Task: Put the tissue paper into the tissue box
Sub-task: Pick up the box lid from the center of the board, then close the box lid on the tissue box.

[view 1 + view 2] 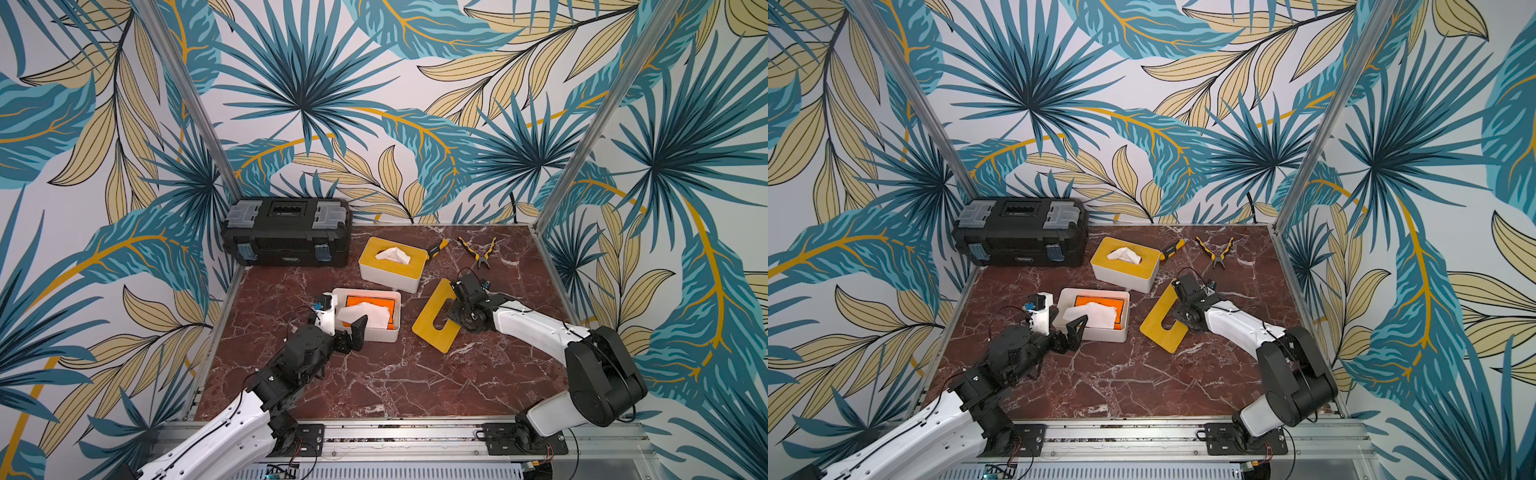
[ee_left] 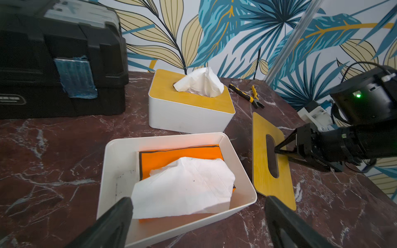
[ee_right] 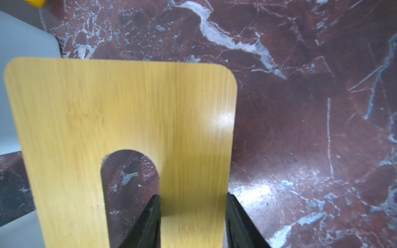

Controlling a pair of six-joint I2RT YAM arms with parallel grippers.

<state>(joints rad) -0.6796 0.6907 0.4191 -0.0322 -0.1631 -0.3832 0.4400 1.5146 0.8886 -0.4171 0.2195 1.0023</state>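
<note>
My left gripper swings outward across the open tissue box (image 1: 384, 335) and onto the yellow lid's far corner (image 1: 442, 284) next. That corner lies outward of the gripper, beyond the tissue box.
The lidless white tissue box (image 1: 384, 335) (image 1: 1105, 335) (image 2: 120, 163) sits left of centre on the marble table. Inside it lies an orange pack (image 2: 178, 156) with loose white tissue paper (image 1: 370, 313) (image 1: 1094, 313) (image 2: 182, 184) on top. My left gripper (image 1: 347, 328) (image 1: 1067, 328) (image 2: 198, 204) stands open at the box's near end, with nothing between its fingers. To the right, my right gripper (image 1: 451, 313) (image 1: 1179, 313) (image 2: 281, 154) (image 3: 193, 199) is shut on the yellow lid (image 1: 432, 320) (image 1: 1158, 324) (image 2: 264, 171) (image 3: 107, 107). One finger passes through the lid's slot and the lid is tilted.
A second tissue box (image 1: 388, 280) with its yellow lid on and tissue sticking out stands behind the open one. A black toolbox (image 1: 286, 232) fills the back left corner. Yellow-handled pliers (image 1: 480, 251) and another yellow-black tool (image 1: 436, 249) lie at the back.
</note>
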